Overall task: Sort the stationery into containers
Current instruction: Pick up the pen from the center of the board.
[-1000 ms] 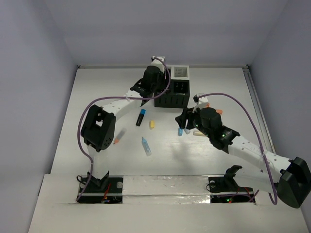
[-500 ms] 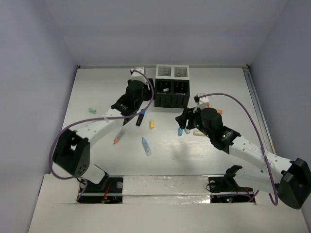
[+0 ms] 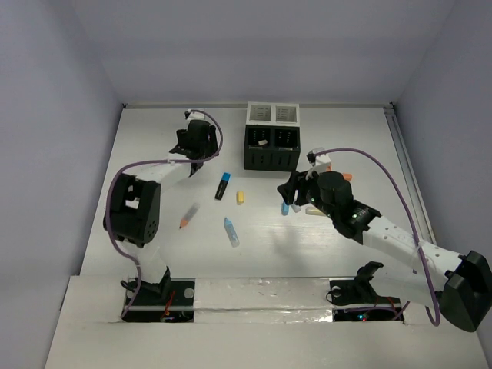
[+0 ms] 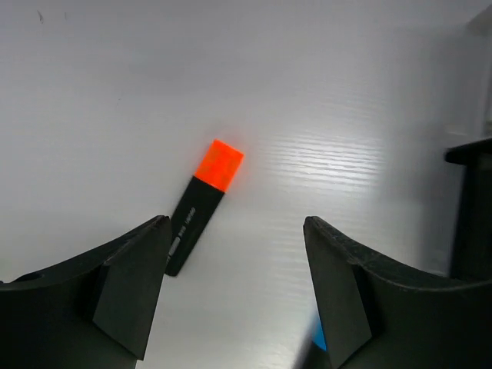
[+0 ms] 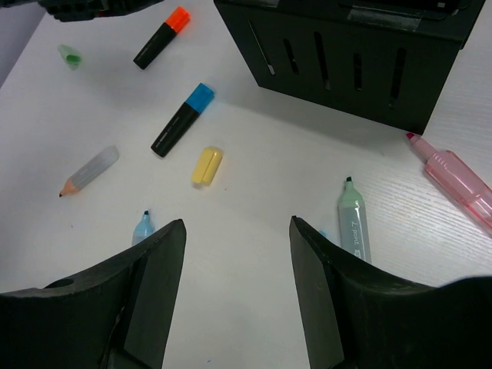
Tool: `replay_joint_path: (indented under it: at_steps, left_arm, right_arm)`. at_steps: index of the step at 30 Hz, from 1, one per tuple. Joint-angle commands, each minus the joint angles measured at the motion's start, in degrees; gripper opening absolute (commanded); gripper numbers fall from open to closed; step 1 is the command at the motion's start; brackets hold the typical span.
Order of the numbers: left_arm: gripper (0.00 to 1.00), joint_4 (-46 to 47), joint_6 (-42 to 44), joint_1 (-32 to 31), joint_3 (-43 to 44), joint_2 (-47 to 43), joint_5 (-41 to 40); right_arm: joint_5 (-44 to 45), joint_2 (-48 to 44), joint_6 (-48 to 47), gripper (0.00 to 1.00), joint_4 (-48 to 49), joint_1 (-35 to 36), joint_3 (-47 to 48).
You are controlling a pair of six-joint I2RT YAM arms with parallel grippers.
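Note:
I should next move my left gripper down and outward to the black marker (image 4: 204, 206) near its cap, as the orange cap is below and ahead of my open fingers.
The organizer's black part (image 3: 270, 151) joins its white part (image 3: 274, 113) at the back; the black part also shows in the right wrist view (image 5: 346, 54). My left gripper (image 3: 193, 164) is open and empty, hovering by an orange-capped black marker (image 4: 204, 206), whose tail lies beside the left finger. My right gripper (image 3: 287, 194) is open and empty above bare table, left of a teal highlighter (image 5: 354, 223) and a pink highlighter (image 5: 457, 184). A blue-capped marker (image 3: 223, 185), a yellow piece (image 3: 240, 197), a light blue highlighter (image 3: 231, 231) and a short pencil (image 3: 188, 216) lie mid-table.
A small green eraser (image 5: 71, 56) lies left of the orange-capped marker. A small white item (image 3: 260, 142) sits in the black part's left compartment. An orange item (image 3: 347, 176) lies behind my right wrist. Side walls border the white table.
My left arm has swung left from above the organizer to the orange-capped marker. A white item now shows in the black compartment. The right arm has not moved.

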Motion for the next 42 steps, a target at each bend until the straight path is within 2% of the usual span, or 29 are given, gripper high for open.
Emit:
replay_joint_path:
  at_steps: [1, 7, 13, 20, 23, 24, 26, 27, 30, 34, 36, 39, 40, 42]
  left_arm:
    - [0.67, -1.57, 6.16, 2.40, 5.97, 3.88, 0.72]
    - [0.68, -8.33, 9.16, 5.04, 14.95, 12.41, 3.45]
    - [0.67, -11.59, 11.36, 5.57, 18.82, 17.51, 3.72]
    - [0.58, -12.30, 11.53, 6.10, 19.27, 20.94, 4.77]
    - [0.39, -13.27, 11.45, 6.10, 19.97, 21.82, 4.86]
    - [0.29, -13.27, 11.36, 6.10, 20.06, 21.82, 4.86]
    - [0.18, -13.36, 11.27, 6.10, 20.15, 21.82, 4.68]
    - [0.09, -13.36, 11.18, 6.10, 20.15, 21.56, 4.68]
    - [0.00, -13.53, 10.22, 6.10, 20.76, 19.55, 5.03]
    - [0.00, -13.53, 7.85, 6.10, 22.78, 13.57, 6.70]
    - [0.00, -12.75, 5.14, 6.10, 23.48, 8.85, 10.29]
    - [0.00, -7.22, 1.09, 6.10, 23.75, 3.30, 18.37]
    - [0.00, -2.33, -2.06, 5.49, 23.05, 2.15, 21.00]
    - [0.00, 2.18, -3.84, 3.21, 22.52, 0.04, 22.96]
  right_arm:
    - [-0.10, -1.10, 0.28, 0.63, 2.69, 0.14, -0.28]
    - [-0.63, -1.28, 0.37, 0.63, 2.60, 0.14, -0.19]
    - [-0.80, -2.24, 0.45, 0.63, 2.69, 0.14, -0.45]
    - [-0.72, -2.95, 0.54, 0.63, 2.69, 0.14, -0.54]
    - [-0.81, -2.95, 0.63, 0.63, 2.69, 0.14, -0.54]
    - [-0.89, -2.95, 0.63, 0.63, 2.61, 0.14, -0.54]
    - [-0.81, -3.04, 0.63, 0.63, 2.52, 0.14, -0.54]
    - [-0.81, -3.21, 0.63, 0.63, 2.60, 0.14, -0.63]
    - [-0.72, -3.39, 0.63, 0.63, 2.60, 0.14, -0.63]
    - [-0.72, -3.39, 0.72, 0.63, 2.60, 0.14, -0.72]
    - [-0.54, -3.56, 0.89, 0.63, 2.69, 0.14, -0.80]
    - [-0.02, -3.83, 0.98, 0.63, 3.04, 0.14, -1.07]
    - [0.16, -3.91, 0.98, 0.63, 3.22, 0.14, -1.24]
    - [0.34, -3.83, 0.98, 0.63, 3.31, 0.14, -1.33]
